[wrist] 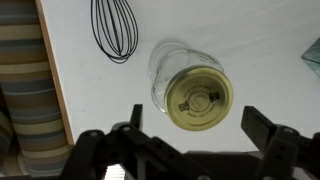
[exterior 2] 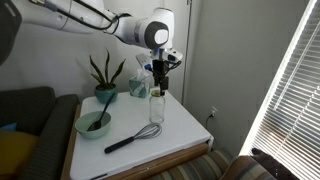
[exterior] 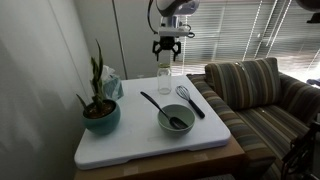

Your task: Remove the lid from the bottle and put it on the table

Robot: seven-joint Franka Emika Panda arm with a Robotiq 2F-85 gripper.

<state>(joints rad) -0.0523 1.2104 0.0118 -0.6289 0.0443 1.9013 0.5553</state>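
My gripper should next move down until its spread fingers are on both sides of the round pale lid (exterior: 164,67) (wrist: 198,98), and close there. A gap still separates my fingers from the lid.
The clear glass bottle (exterior: 165,81) stands upright at the far side of the white table (exterior: 130,140). It also shows in an exterior view (exterior 2: 157,107). Its round pale gold lid (wrist: 198,98) sits on top of it in the wrist view. My gripper (exterior: 166,48) hangs straight above the bottle, open and empty, with a gap between the fingertips and the lid. It also shows in an exterior view (exterior 2: 160,68). In the wrist view the two fingers (wrist: 200,125) spread wide on either side of the lid.
A black whisk (exterior: 188,100) lies beside the bottle. A grey-green bowl (exterior: 176,120) holds a black spoon. A potted plant (exterior: 100,110) stands at the table's side, with a teal box (exterior: 111,84) behind it. A striped sofa (exterior: 260,95) adjoins the table.
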